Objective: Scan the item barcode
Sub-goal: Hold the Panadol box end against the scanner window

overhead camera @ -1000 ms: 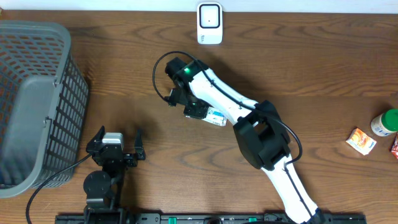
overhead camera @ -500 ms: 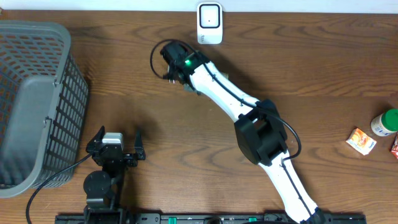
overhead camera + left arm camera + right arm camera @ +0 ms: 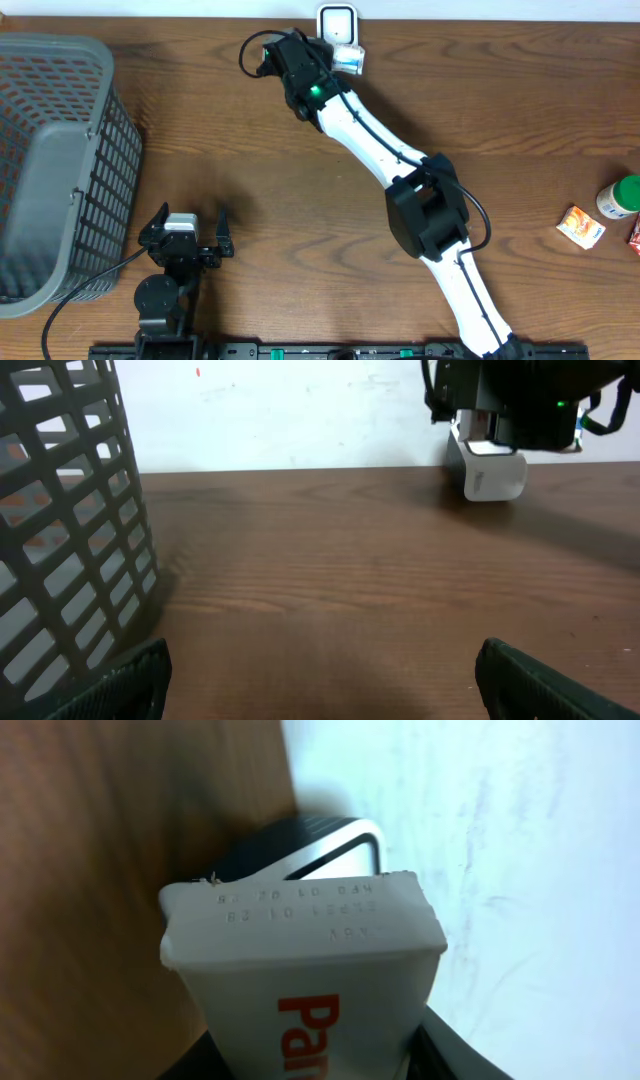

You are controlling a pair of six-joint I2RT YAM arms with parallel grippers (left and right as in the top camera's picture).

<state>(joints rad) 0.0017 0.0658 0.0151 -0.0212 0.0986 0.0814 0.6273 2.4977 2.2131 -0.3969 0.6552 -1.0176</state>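
Note:
Next I should swing my right gripper across to bare wood beyond the orange packet, above it and slightly left in the overhead view, then lower and release the white packet.
The item (image 3: 348, 60) is a small white packet with red lettering and a stamped code on its end (image 3: 300, 970). My right gripper (image 3: 335, 58) is shut on it and holds it up right against the white barcode scanner (image 3: 337, 20) at the table's far edge. In the right wrist view the scanner's dark face (image 3: 300, 845) shows just behind the packet's end, and the gripper (image 3: 310, 1060) has the packet between its dark fingers. No barcode is visible on the packet. My left gripper (image 3: 190, 235) rests open and empty near the front left, its jaws wide apart (image 3: 322, 680).
A grey mesh basket (image 3: 50, 170) stands at the left edge, close to the left gripper (image 3: 70, 530). At the far right sit a green-capped bottle (image 3: 620, 197), an orange packet (image 3: 581, 226) and a red item (image 3: 635, 235).
My right arm has carried the packet from the middle of the table up and back to the scanner. The left arm has not moved.

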